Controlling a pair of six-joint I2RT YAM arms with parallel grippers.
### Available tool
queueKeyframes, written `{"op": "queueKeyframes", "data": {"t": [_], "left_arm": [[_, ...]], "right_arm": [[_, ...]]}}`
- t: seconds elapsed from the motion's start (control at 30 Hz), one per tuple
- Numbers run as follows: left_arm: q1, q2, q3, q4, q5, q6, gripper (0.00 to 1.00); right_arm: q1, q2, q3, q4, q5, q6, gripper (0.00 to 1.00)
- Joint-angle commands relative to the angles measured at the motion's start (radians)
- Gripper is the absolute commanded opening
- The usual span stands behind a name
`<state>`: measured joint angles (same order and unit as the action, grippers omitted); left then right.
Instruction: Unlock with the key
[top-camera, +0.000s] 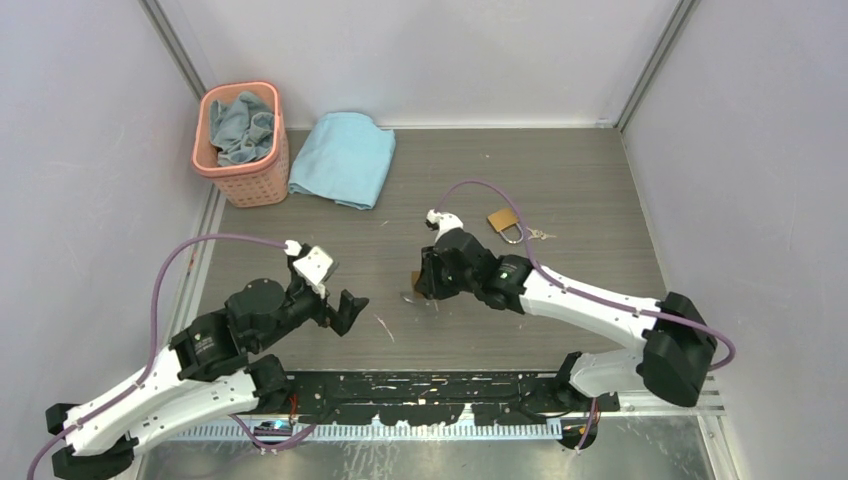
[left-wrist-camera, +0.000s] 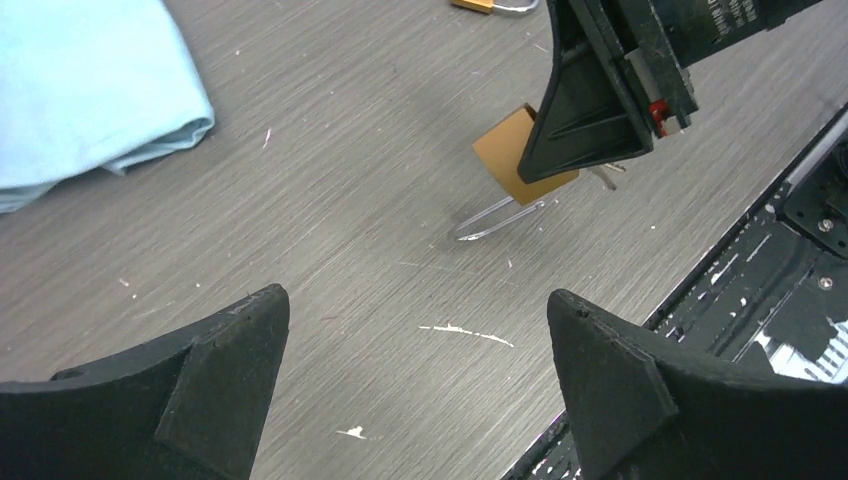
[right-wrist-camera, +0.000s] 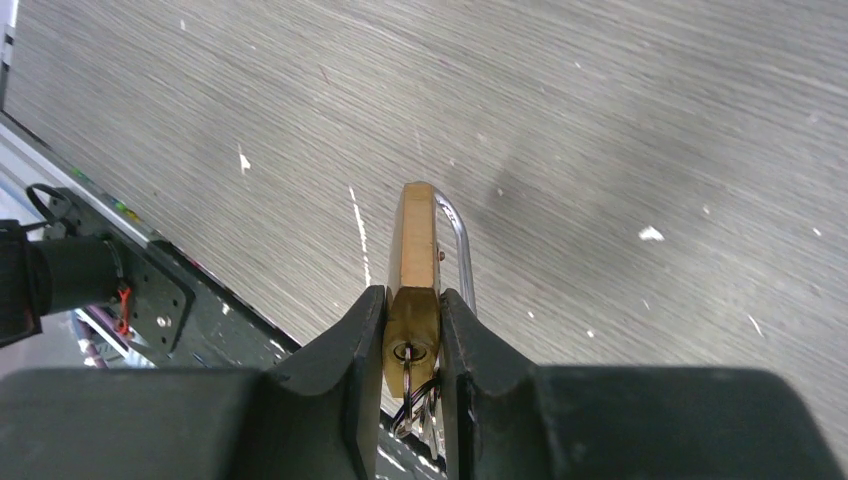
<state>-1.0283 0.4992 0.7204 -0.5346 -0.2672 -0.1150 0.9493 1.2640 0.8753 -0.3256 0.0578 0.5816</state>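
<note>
The tabletop beside the towel is bare, outward of my right gripper and to its left in the top view, so I need to carry the padlock there and release it.
My right gripper (right-wrist-camera: 412, 310) is shut on a brass padlock (right-wrist-camera: 415, 250) and holds it by its body, low over the table, with the silver shackle (right-wrist-camera: 458, 250) pointing away. A key on a ring (right-wrist-camera: 408, 385) sits in the keyhole between the fingers. In the top view this gripper (top-camera: 425, 285) is at mid-table. The left wrist view shows the padlock (left-wrist-camera: 510, 160) and its shackle clear of the table. My left gripper (left-wrist-camera: 415, 310) is open and empty, to the left of the padlock and apart from it; it also shows in the top view (top-camera: 345, 310).
A second brass padlock (top-camera: 504, 222) with keys (top-camera: 540, 235) lies behind the right arm. A pink basket (top-camera: 240, 140) with cloth stands at the back left, a light blue towel (top-camera: 345, 158) beside it. A black rail (top-camera: 430, 385) runs along the near edge.
</note>
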Motion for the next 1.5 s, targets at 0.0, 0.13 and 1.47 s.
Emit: {"op": "queueKeyframes", "data": {"t": [0.0, 0.13, 1.47], "left_arm": [[-0.005, -0.039, -0.013, -0.026, -0.061, -0.107, 1.00], [-0.005, -0.062, -0.005, -0.071, -0.070, -0.150, 1.00], [-0.004, -0.096, -0.040, -0.140, -0.093, -0.224, 1.00]], "right_arm": [[0.016, 0.074, 0.121, 0.186, -0.019, 0.015, 0.01], [0.025, 0.178, 0.199, 0.223, -0.041, 0.021, 0.01], [-0.175, 0.902, 0.707, 0.468, -0.337, 0.092, 0.01]]}}
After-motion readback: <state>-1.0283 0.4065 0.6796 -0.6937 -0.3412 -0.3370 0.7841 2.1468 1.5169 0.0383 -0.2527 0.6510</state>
